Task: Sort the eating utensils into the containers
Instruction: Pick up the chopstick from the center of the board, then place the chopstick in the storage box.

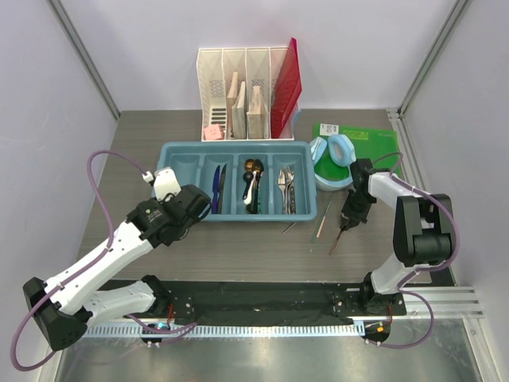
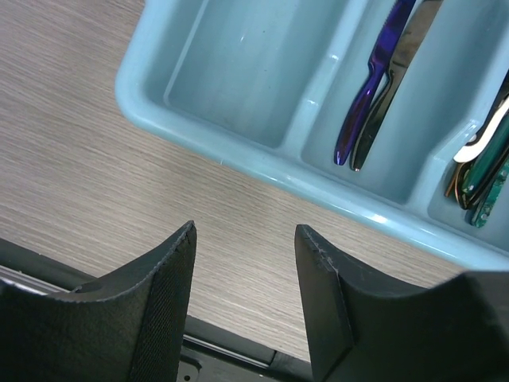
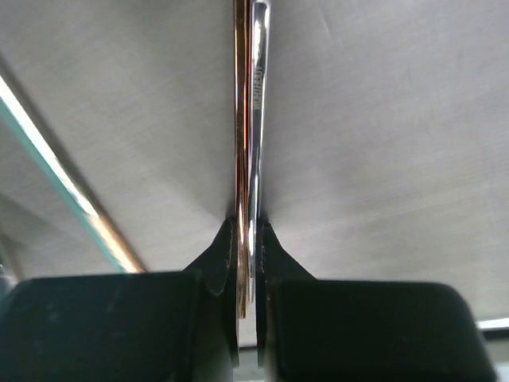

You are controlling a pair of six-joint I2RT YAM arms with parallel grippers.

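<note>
My right gripper will next go up, cross past the knives, go down and let go of the chopsticks, because the tray's bare section point(image 1: 188, 165) is to the left in the top view.
The light blue cutlery tray point(image 1: 176, 150) lies mid-table. Its leftmost compartment is bare, the second holds blue and dark knives point(image 1: 219, 189), the third spoons point(image 1: 253, 181), the fourth silver forks point(image 1: 286, 189). My left gripper point(image 1: 199, 208) is open and empty, well above the table at the tray's front left corner point(image 2: 151, 103); the knives point(image 2: 374, 87) show in its wrist view, with its jaws point(image 2: 245, 239) apart. My right gripper point(image 1: 347, 221) is right of the tray, shut on a pair of thin chopsticks point(image 1: 337, 240), one copper and one silver point(image 3: 248, 119), held low over the table point(image 3: 247, 227).
A loose chopstick point(image 1: 324, 215) lies between the tray and my right gripper. Light blue headphones point(image 1: 334, 155) and a flat green folder point(image 1: 366, 137) sit at the back right. A white file organizer point(image 1: 242, 91) with a red folder point(image 1: 285, 87) stands behind the tray.
</note>
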